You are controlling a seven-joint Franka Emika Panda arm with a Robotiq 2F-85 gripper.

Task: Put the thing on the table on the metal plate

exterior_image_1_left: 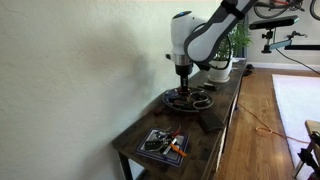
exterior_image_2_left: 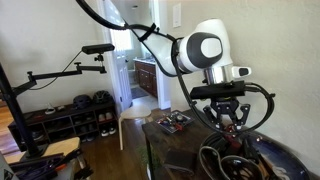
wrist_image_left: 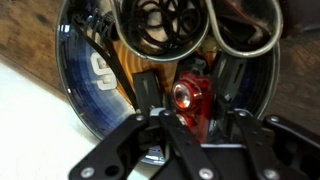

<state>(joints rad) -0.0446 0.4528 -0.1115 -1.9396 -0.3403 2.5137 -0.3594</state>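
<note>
My gripper will next lower the small red thing it is holding slightly toward the wall, onto the metal plate (exterior_image_1_left: pixel 190 101) beside the metal rings.
A small red thing with a round lens (wrist_image_left: pixel 190 100) sits between the fingers of my gripper (wrist_image_left: pixel 186 112), which is shut on it. It hangs just over the round blue metal plate (wrist_image_left: pixel 75 90), which holds black cables and metal rings. In both exterior views my gripper (exterior_image_1_left: pixel 183 72) (exterior_image_2_left: pixel 229 128) points straight down over the plate (exterior_image_1_left: pixel 190 101) (exterior_image_2_left: pixel 275 158) at the middle of the long dark-brown table (exterior_image_1_left: pixel 215 130) (exterior_image_2_left: pixel 165 150). The red thing does not touch the plate.
A square dark tray with orange-handled items (exterior_image_1_left: pixel 163 143) (exterior_image_2_left: pixel 172 122) lies at one end of the table. A potted plant stands at the other end. A wall runs along the table's long side. A camera stand (exterior_image_2_left: pixel 60 75) is beyond the table.
</note>
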